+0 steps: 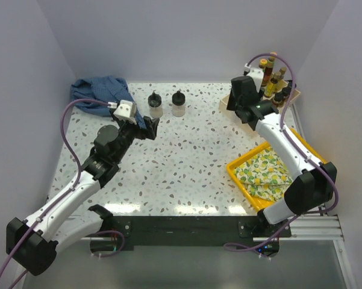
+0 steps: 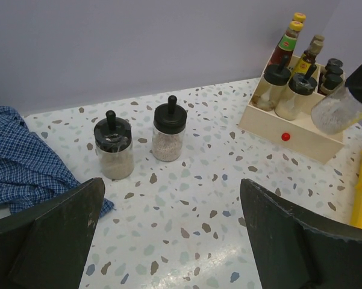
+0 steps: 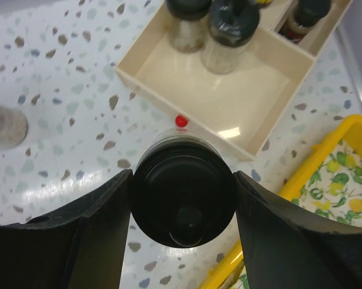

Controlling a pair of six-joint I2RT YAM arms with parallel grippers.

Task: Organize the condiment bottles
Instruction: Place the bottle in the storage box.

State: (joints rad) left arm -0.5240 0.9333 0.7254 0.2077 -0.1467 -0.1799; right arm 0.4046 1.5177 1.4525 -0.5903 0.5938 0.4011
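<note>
My right gripper next moves toward the top right of the wrist view and lowers to release the jar, since the tray's front section has its empty bottom there.
My right gripper is shut on a squat clear jar with a black lid. It holds the jar well above the table, in front of the beige divided tray, near the tray's red dot. Two similar jars stand in the tray's front compartment, with slim sauce bottles and dark shakers behind them. Two more black-lidded jars stand side by side on the table ahead of my left gripper. That gripper is open and holds nothing.
A blue checked cloth lies bunched at the back left, close to the two loose jars. A yellow tray with a lemon-print cloth sits at the right front. White walls enclose the speckled table on three sides.
</note>
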